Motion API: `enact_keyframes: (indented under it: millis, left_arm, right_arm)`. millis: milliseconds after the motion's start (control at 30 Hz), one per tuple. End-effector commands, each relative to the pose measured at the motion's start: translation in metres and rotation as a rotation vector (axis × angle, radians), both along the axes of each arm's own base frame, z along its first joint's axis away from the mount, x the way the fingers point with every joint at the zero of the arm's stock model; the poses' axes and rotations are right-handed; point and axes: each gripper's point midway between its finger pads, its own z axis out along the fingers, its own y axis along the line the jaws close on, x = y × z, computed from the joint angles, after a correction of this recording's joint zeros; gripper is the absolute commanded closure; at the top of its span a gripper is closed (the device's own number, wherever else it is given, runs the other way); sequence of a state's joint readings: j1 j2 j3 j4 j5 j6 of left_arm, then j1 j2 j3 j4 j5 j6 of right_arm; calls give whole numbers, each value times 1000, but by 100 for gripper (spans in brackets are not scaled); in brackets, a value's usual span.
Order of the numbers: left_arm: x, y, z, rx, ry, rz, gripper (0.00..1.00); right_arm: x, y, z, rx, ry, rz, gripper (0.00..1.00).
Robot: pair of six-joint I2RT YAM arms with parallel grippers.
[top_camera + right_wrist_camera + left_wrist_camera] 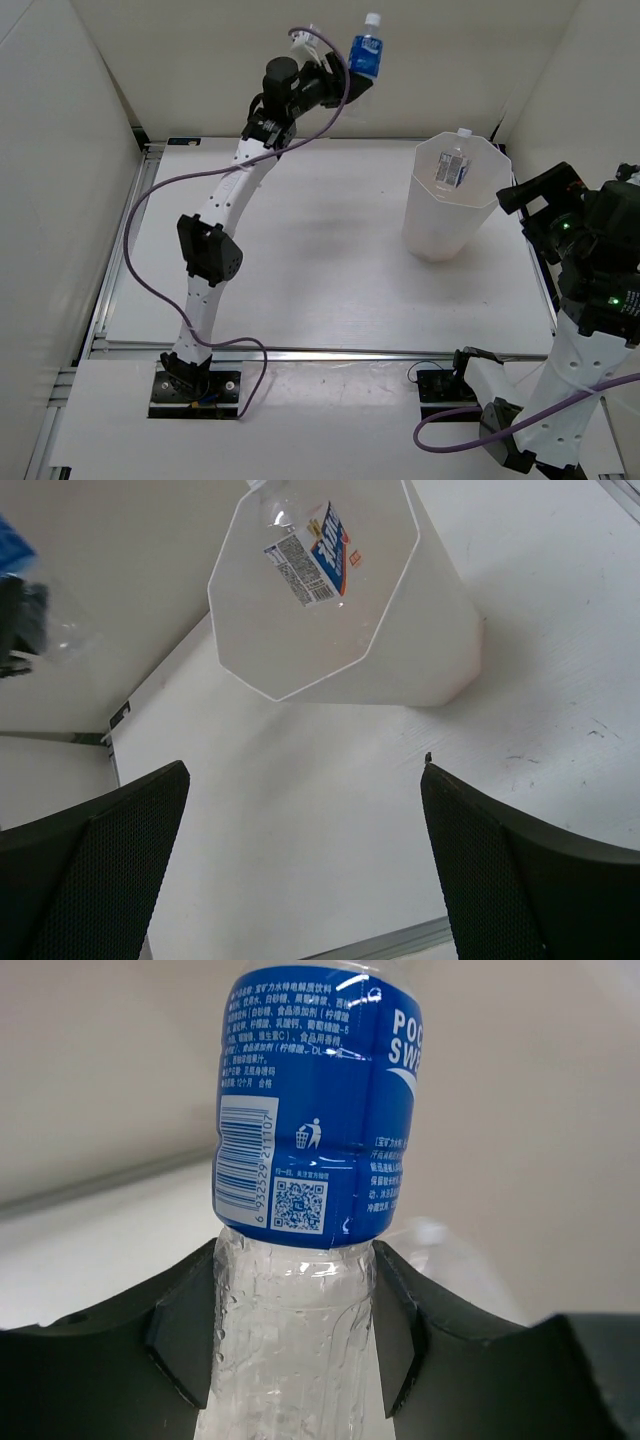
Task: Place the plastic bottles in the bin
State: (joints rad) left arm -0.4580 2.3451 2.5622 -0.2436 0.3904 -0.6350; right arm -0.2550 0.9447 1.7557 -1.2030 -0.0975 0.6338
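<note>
Next, my left gripper swings to the right in the top view, over the bin's opening (pixel 462 170), since the blue-labelled bottle still hangs clear of it.
My left gripper (pixel 352 82) is raised high above the far edge of the table, left of the bin, and is shut on the blue-labelled bottle (pixel 366 52), which stands cap up. In the left wrist view the black fingers (pixel 185 1330) clamp the clear lower body of that bottle (pixel 310 1110). The white octagonal bin (pixel 425 215) stands at the far right with one labelled bottle (pixel 452 168) standing upright inside. My right gripper (pixel 537 215) is open and empty, just right of the bin. The right wrist view shows the bin (pixel 420 630), the bottle in it (pixel 315 555) and my right gripper (pixel 305 850). No other bottles show.
White walls close the table in at the back and sides. A metal rail (pixel 330 352) runs along the near edge of the table. A purple cable (pixel 160 190) hangs along the left arm.
</note>
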Motion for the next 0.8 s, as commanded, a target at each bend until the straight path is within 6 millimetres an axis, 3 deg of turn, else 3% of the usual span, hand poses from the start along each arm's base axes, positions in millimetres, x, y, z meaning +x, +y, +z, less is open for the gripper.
enact_keyframes:
  millis: [0,133,167,267,367,400,600,700,733,767]
  left_arm:
    - [-78,-47,89,-193,-172,-178,65]
    - [-107,-88,99,-260,-215,-276,62]
    - [-116,-93,112,-286,-256,-293,61]
    - [-136,-123,96,-286,-246,-338,58]
    - [-153,-143,89,-292,-248,-362,56]
    - [-158,-146,96,-304,-263,-372,55]
    - [-163,-169,70,-269,-256,-385,46]
    - [-167,-175,59,-249,-228,-403,28]
    - [-172,-182,51,-236,-207,-415,19]
    - [-180,-181,58,-221,-231,-419,0]
  right_arm:
    - [3,3,12,6,-55,11,0]
    - [-5,5,17,-1,-82,11,0]
    - [-6,5,21,-5,-94,11,0]
    - [-12,7,30,-22,-126,15,0]
    - [-18,7,34,-41,-132,22,0]
    - [-19,6,38,-48,-144,13,0]
    - [-26,6,39,-58,-139,8,0]
    - [-26,6,39,-58,-138,8,0]
    - [-26,4,39,-63,-137,-3,0]
    - [-26,4,39,-63,-137,-3,0]
